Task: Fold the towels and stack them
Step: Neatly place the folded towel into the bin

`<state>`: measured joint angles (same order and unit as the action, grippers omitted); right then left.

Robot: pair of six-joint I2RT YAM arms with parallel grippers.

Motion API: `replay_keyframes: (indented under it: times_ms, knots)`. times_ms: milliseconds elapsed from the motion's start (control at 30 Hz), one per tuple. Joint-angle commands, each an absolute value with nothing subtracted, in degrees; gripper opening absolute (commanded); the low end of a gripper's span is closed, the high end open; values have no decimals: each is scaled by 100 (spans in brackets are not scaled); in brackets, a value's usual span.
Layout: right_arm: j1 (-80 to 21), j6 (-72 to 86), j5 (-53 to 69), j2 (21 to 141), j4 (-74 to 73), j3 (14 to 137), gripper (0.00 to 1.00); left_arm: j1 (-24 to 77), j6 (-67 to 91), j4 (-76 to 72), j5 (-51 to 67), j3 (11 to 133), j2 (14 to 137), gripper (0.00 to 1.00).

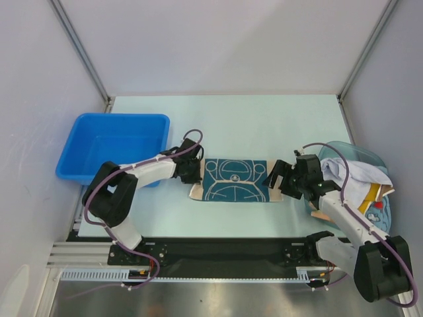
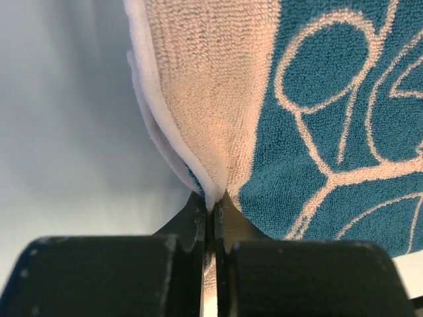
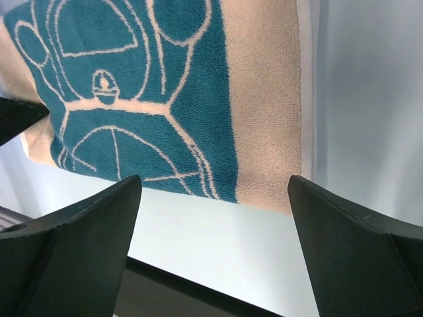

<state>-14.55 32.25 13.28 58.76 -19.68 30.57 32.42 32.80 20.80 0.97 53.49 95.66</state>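
My left gripper holds the teal towel, which is folded. It should next lift the towel toward the left in the top view, lower it into the empty blue bin and let go.
A teal towel with white line patterns and a cream border lies folded into a strip across the middle of the table. My left gripper is at its left end. In the left wrist view the jaws are pressed together on the towel's cream edge, which rises bunched from the left gripper. My right gripper hovers at the towel's right end, open. In the right wrist view the right gripper has nothing between its fingers, and the towel lies just beyond the tips.
A heap of other towels, a white one on top with light blue and brown-yellow showing, lies at the right edge under my right arm. A blue bin stands at the left. A black rail runs along the near edge.
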Motion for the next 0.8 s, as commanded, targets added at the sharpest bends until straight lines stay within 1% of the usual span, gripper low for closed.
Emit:
replay_keyframes:
  times_ms: [0, 100, 400, 567, 767]
  knots:
    - [-1485, 3173, 1283, 5643, -2100, 3392, 100, 3401, 3287, 3198, -737, 5808, 9625, 0]
    - [-1485, 3182, 1309, 5555, -2153, 3506, 100, 3437, 3226, 3708, -1158, 6326, 9449, 0]
    - [-1477, 3103, 1292, 5563, -2250, 3770, 100, 3445, 2989, 4991, -2126, 7136, 9334, 0]
    - [-1494, 3050, 1318, 5669, -2197, 3832, 100, 3445, 2909, 5790, -3038, 7856, 9281, 0]
    - [-1485, 2953, 1274, 5827, -2171, 3885, 100, 3253, 2463, 6161, -3822, 8621, 9334, 0]
